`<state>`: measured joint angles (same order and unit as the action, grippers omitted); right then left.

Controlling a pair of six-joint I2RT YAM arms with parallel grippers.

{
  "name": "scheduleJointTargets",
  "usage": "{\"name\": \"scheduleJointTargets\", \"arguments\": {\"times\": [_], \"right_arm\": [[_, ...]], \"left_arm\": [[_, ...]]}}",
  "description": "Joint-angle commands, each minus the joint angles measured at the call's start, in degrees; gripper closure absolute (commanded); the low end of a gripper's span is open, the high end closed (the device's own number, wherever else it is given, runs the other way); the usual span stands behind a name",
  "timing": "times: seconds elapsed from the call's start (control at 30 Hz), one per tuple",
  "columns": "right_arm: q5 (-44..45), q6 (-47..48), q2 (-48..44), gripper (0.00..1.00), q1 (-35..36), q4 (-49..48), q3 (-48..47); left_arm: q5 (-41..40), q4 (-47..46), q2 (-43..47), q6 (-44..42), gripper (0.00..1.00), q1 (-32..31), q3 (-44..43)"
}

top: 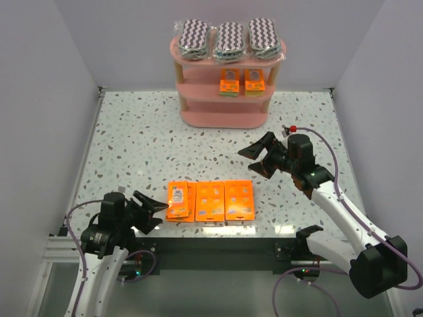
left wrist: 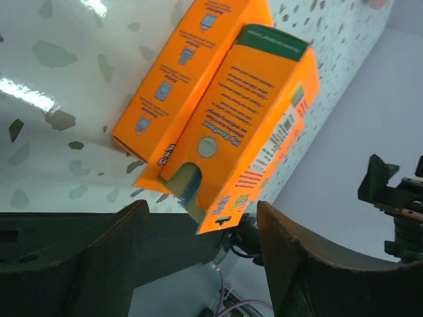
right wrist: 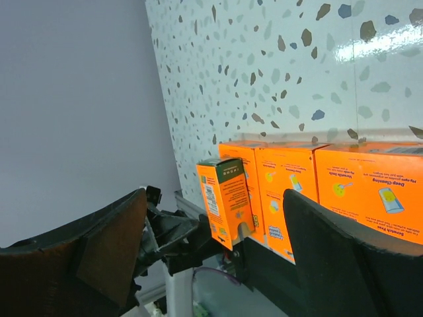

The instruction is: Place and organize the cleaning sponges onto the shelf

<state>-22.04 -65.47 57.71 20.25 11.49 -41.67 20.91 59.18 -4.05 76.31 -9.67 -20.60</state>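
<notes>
I will next move my left gripper to the right in the top view, onto the small orange packet's near corner (top: pixel 170 215) (left wrist: pixel 206 221), which points between the open fingers.
The pink shelf (top: pixel 225 119) stands at the back centre. Three zigzag sponge packs (top: pixel 229 38) lie on its top board, and two small orange packets (top: pixel 241 82) sit on the middle board. Near the table's front edge lies a row of three larger orange packets (top: pixel 225 201). A small orange packet (top: pixel 177 200) rests on the leftmost one; it also shows in the left wrist view (left wrist: pixel 258 125) and the right wrist view (right wrist: pixel 228 198). My left gripper (top: pixel 151 212) is open and empty just left of that packet. My right gripper (top: pixel 256 158) is open and empty, above the table to the right of the row.
The speckled table (top: pixel 132 145) ends just in front of the orange row (right wrist: pixel 370 191). White walls (top: pixel 39 99) close in the left, right and back. The shelf's bottom board (top: pixel 222 104) holds nothing I can see.
</notes>
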Motion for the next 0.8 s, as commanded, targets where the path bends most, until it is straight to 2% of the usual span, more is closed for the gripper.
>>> {"name": "scheduleJointTargets", "arguments": {"times": [0.0, 0.23, 0.57, 0.77], "right_arm": [[0.2, 1.8, -1.2, 0.13, 0.3, 1.4, -0.4], [0.4, 2.5, -0.1, 0.13, 0.2, 1.6, -0.8], [0.4, 2.6, 1.3, 0.15, 0.2, 0.0, 0.1], [0.4, 2.8, 2.3, 0.17, 0.2, -0.9, 0.4]], "left_arm": [[5.6, -3.6, -4.2, -3.2, 0.28, 0.8, 1.3], [12.2, -11.2, -12.4, -7.1, 0.28, 0.8, 4.2], [15.3, -20.2, -13.4, -2.8, 0.31, 0.8, 6.5], [17.0, -25.5, -16.9, -2.0, 0.44, 0.8, 6.8]]}}
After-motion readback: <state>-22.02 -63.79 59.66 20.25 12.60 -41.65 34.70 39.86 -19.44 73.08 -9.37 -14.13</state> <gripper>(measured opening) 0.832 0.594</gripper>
